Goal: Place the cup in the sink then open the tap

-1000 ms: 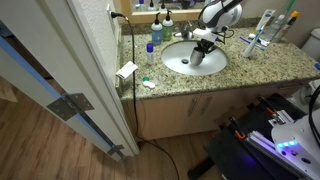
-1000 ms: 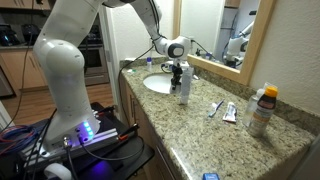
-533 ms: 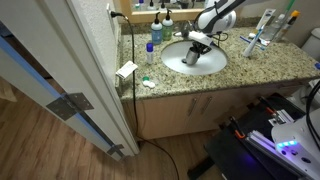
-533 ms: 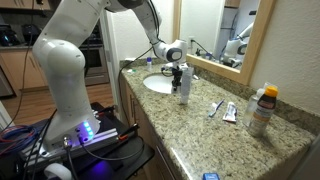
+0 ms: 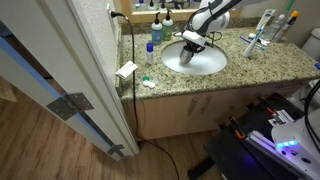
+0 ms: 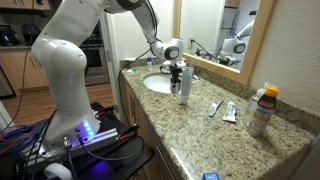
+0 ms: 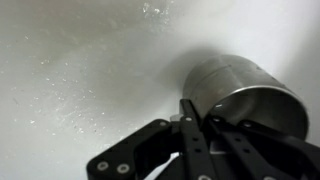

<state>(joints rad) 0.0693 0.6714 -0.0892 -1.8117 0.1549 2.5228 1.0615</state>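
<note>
My gripper moves down slightly to the white sink bottom just below it next and opens to release the cup's rim, as the cup (image 7: 240,85) is already inside the sink.
In the wrist view my gripper (image 7: 195,108) is shut on the wall of the dark grey metal cup (image 7: 240,85). One finger is outside the rim and one inside. The cup lies tilted low inside the wet white sink (image 7: 80,60). In both exterior views the gripper (image 5: 190,44) (image 6: 173,72) reaches down into the round basin (image 5: 210,66) (image 6: 152,86) set in the speckled granite countertop. The cup shows as a dark shape under the gripper (image 5: 187,58). The chrome tap (image 5: 186,31) stands behind the basin, partly hidden by the arm.
A clear blue-capped bottle (image 5: 151,50) (image 6: 184,86) stands on the counter beside the basin. A brush holder (image 5: 262,36), a tube (image 6: 229,113) and an orange-labelled bottle (image 6: 262,108) stand further along. A mirror is behind; a door (image 5: 60,80) stands at the counter's end.
The gripper, holding the cup, has shifted across the basin toward the blue-capped bottle's side and sits lower in the sink.
</note>
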